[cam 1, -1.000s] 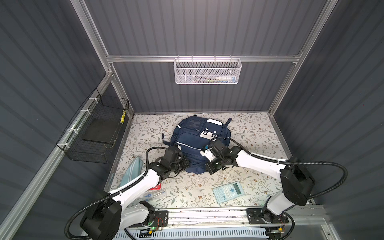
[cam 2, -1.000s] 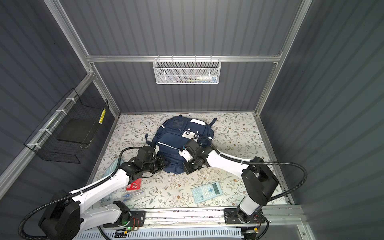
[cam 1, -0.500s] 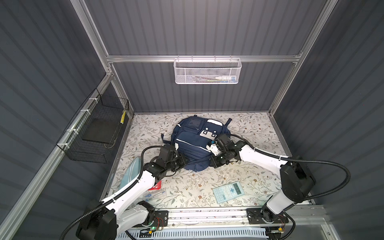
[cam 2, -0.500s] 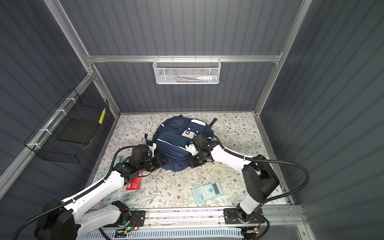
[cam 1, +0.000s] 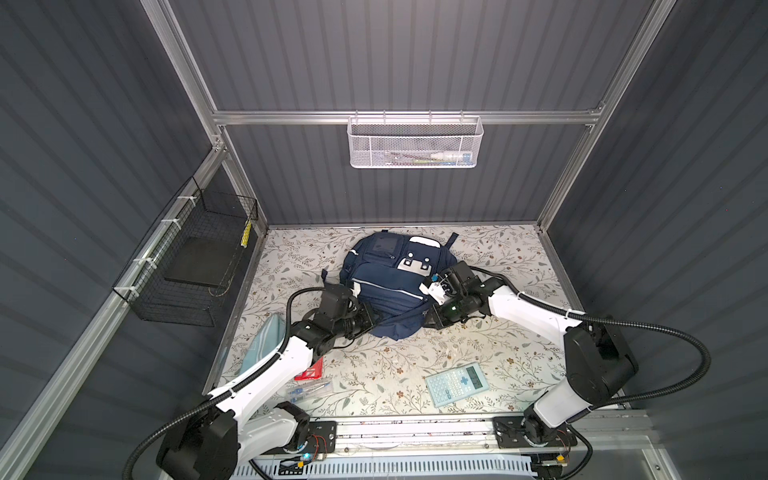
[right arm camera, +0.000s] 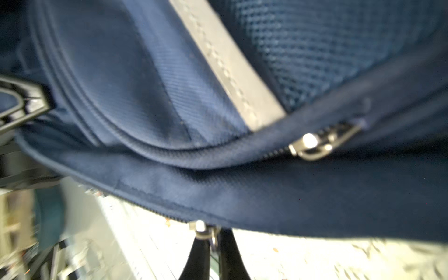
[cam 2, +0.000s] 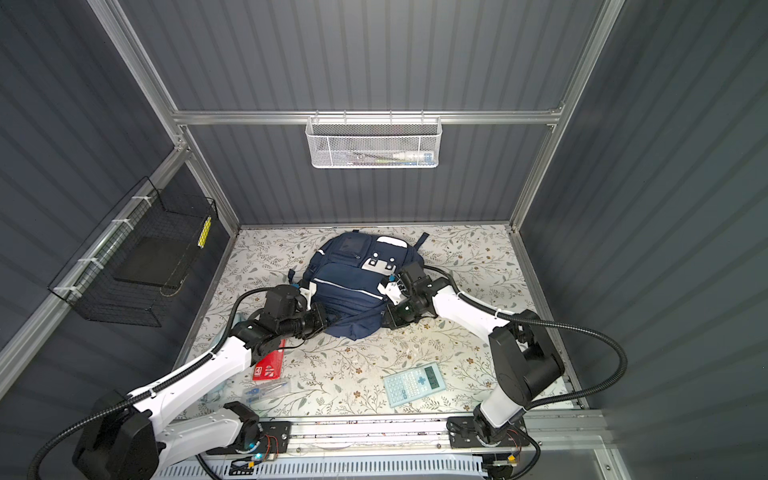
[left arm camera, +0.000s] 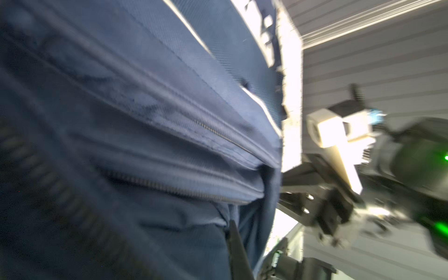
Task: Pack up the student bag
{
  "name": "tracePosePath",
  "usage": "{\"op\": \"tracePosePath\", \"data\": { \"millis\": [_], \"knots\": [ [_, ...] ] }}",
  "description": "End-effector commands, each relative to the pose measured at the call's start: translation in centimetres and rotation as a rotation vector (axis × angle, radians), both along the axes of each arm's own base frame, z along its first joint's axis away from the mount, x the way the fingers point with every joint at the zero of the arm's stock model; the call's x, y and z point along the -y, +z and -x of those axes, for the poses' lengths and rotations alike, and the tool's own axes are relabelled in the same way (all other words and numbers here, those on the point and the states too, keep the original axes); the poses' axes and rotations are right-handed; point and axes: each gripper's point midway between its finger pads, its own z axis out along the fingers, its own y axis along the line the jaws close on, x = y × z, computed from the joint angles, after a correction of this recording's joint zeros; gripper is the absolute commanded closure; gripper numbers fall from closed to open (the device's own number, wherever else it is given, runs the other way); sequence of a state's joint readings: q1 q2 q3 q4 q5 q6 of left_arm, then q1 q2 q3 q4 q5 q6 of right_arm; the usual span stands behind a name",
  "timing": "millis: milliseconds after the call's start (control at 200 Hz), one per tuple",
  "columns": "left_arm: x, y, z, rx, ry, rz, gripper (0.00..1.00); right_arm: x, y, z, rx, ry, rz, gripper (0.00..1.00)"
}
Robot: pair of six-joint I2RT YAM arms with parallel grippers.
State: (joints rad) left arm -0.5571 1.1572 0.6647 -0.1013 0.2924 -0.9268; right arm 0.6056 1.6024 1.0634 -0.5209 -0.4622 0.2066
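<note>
My right gripper draws away from my left gripper along the bag's lower seam [right arm camera: 322,229] next, then releases the pull [right arm camera: 206,231], since the seam continues outward of my gripper.
The navy student bag [cam 1: 386,286] [cam 2: 351,282] lies on the floral mat, front up, its white buckled patch toward the back. My left gripper [cam 1: 372,319] [cam 2: 323,318] is at the bag's near-left edge. In the left wrist view it [left arm camera: 231,232] is shut on a fold of the bag's fabric [left arm camera: 150,116]. My right gripper [cam 1: 431,322] [cam 2: 386,321] is at the near-right edge. In the right wrist view its two dark fingers [right arm camera: 198,254] are shut on a metal zipper pull [right arm camera: 206,231] at the bag's lower seam. A second zipper slider [right arm camera: 312,145] sits higher up.
On the mat near the front lie a pale blue calculator [cam 1: 457,384], a red flat pack [cam 1: 311,369], a clear packet of small tools [cam 1: 305,390] and a light-blue pouch [cam 1: 262,345]. A black wire basket [cam 1: 195,266] hangs on the left wall, a white mesh basket [cam 1: 415,143] on the back wall.
The right wrist has moved right and a little farther back along the bag's edge. The left wrist shifted slightly. The bag's near edge has stretched out between them. Both grippers stayed shut.
</note>
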Motion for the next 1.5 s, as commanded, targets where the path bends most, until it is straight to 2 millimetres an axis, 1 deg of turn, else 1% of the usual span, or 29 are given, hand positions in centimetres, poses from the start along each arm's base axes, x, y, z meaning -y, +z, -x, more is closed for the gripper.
{"op": "tracePosePath", "data": {
  "millis": [0,35,70,175,245,270,295,350,435,480,530,580,630,690,730,800,886,956,986,1011,1036,1056,1101,1141,1196,1266,1376,1436,1491],
  "knots": [
    [0.8,1.8,-1.5,0.082,0.003,0.021,1.0,-0.3,0.2,1.8,0.017,-0.047,0.135,1.0],
    [0.7,1.8,-1.8,0.086,0.008,0.01,1.0,-0.8,0.4,2.4,0.011,-0.038,0.134,1.0],
    [0.7,1.9,-1.9,0.094,0.008,-0.002,1.0,-0.5,0.3,2.6,0.005,-0.045,0.152,1.0],
    [-0.3,2.1,-2.2,0.116,0.023,-0.078,1.0,3.1,-1.0,2.5,-0.008,-0.092,0.256,1.0],
    [0.0,2.2,-2.3,0.116,0.022,-0.054,1.0,4.0,-0.8,2.3,-0.015,-0.106,0.232,1.0],
    [0.3,2.2,-2.3,0.108,0.013,-0.033,1.0,5.0,-0.9,2.1,-0.004,-0.105,0.27,1.0],
    [0.3,2.3,-2.3,0.104,0.008,-0.029,1.0,6.6,-1.3,1.8,0.008,-0.123,0.334,1.0],
    [-0.6,2.9,-2.3,0.119,0.02,-0.055,1.0,10.2,-2.3,1.1,-0.025,-0.196,0.395,1.0],
    [-2.6,4.4,-1.9,0.146,0.055,-0.072,1.0,14.7,-3.3,-0.5,-0.072,-0.322,0.403,1.0],
    [-3.1,5.1,-1.7,0.149,0.058,-0.058,1.0,16.5,-3.6,-1.8,-0.063,-0.38,0.414,1.0],
    [-2.7,5.5,-1.3,0.141,0.034,-0.027,1.0,17.1,-3.0,-3.2,-0.074,-0.42,0.397,1.0],
    [-2.2,5.6,-0.9,0.124,0.004,-0.002,1.0,18.2,-2.6,-5.1,-0.002,-0.464,0.443,1.0],
    [-1.6,5.6,-0.3,0.106,-0.026,0.03,1.0,18.6,-2.3,-6.7,0.02,-0.479,0.438,1.0],
    [-1.9,5.3,-0.1,0.105,-0.031,0.012,1.0,19.2,-2.4,-8.4,0.023,-0.502,0.427,1.0],
    [-2.4,4.9,0.0,0.101,-0.031,-0.02,1.0,19.9,-3.1,-8.9,0.014,-0.512,0.443,1.0],
    [-3.1,4.1,0.0,0.093,-0.029,-0.05,1.0,21.4,-4.4,-8.9,-0.034,-0.533,0.484,1.0],
    [-4.0,2.3,-0.3,0.072,-0.023,-0.092,1.0,21.0,-5.0,-7.6,-0.065,-0.528,0.453,1.0],
    [-4.7,1.0,-0.9,0.061,-0.02,-0.125,1.0,19.3,-4.5,-5.8,-0.067,-0.512,0.407,1.0],
    [-5.2,0.5,-1.5,0.065,-0.008,-0.156,1.0,18.1,-4.2,-4.9,-0.065,-0.491,0.374,0.9],
    [-5.3,0.2,-1.9,0.066,-0.006,-0.177,1.0,16.8,-4.0,-4.1,-0.065,-0.466,0.338,0.75],
    [-5.4,-0.1,-2.1,0.065,-0.008,-0.192,0.99,15.7,-3.6,-3.4,-0.061,-0.438,0.309,0.65],
    [-5.5,-0.2,-2.4,0.068,-0.009,-0.203,0.93,14.9,-3.4,-2.8,-0.053,-0.423,0.297,0.6],
    [-5.5,-0.2,-2.8,0.073,-0.013,-0.219,0.76,14.2,-2.6,-2.1,-0.02,-0.412,0.297,0.53],
    [-5.5,-0.1,-3.1,0.076,-0.015,-0.228,0.69,14.0,-1.7,-1.9,0.006,-0.419,0.291,0.49],
    [-5.9,0.2,-3.4,0.085,-0.008,-0.264,0.64,14.0,-0.1,-2.3,0.058,-0.436,0.265,0.45],
    [-6.7,1.2,-3.8,0.111,0.017,-0.306,0.51,14.2,1.8,-3.4,0.156,-0.451,0.248,0.41],
    [-7.4,3.7,-4.2,0.168,0.04,-0.341,0.32,14.1,3.6,-5.8,0.265,-0.438,0.245,0.34],
    [-6.7,5.0,-4.2,0.183,0.033,-0.315,0.28,13.7,3.9,-7.4,0.291,-0.411,0.256,0.31],
    [-4.8,5.3,-3.8,0.184,-0.006,-0.282,0.26,14.0,3.6,-9.5,0.297,-0.412,0.284,0.3]
  ]
}}
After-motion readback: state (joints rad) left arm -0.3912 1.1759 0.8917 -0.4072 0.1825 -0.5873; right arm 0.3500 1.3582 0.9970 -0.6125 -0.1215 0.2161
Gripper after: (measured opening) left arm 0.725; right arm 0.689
